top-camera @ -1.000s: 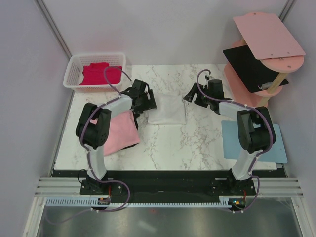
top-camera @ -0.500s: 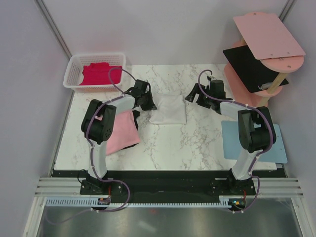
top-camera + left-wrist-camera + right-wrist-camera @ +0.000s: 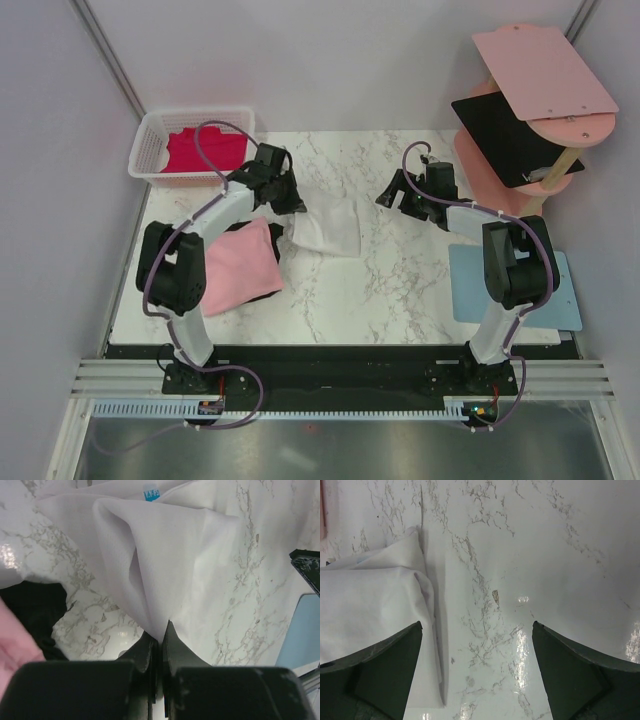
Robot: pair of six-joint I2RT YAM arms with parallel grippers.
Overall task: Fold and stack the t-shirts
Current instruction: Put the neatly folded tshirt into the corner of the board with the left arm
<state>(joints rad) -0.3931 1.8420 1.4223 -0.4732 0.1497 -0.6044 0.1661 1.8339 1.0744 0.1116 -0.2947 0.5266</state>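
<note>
The left gripper should next pull the white edge back across the light pink t-shirt [image 3: 240, 265], since that is already on top of black cloth, and let go over the pink edge beside the robot's arm.
The folded white t-shirt [image 3: 328, 225] lies mid-table, its left edge pulled up and skewed. My left gripper [image 3: 291, 207] is shut on that edge; in the left wrist view the white cloth [image 3: 165, 555] rises in a pinched fold between the closed fingers [image 3: 161, 640]. To the right of the shirt my right gripper [image 3: 396, 196] stands open over bare marble, and its wrist view shows the shirt's right edge [image 3: 370, 605] beside the left finger, with nothing between the fingers [image 3: 477, 630]. A light pink t-shirt [image 3: 240, 265] lies at the left with black cloth [image 3: 35, 610] under it. A magenta-red t-shirt [image 3: 205, 150] sits in the basket.
A white basket [image 3: 150, 140] stands at the back left corner. A pink shelf [image 3: 540, 70] with a black board [image 3: 505, 135] is at the back right. A light-blue mat [image 3: 515, 285] lies by the right arm's base.
My left gripper has shut on the white t-shirt's left edge and lifted it up, skewing the shirt. The right gripper has opened a little wider and hardly moved.
</note>
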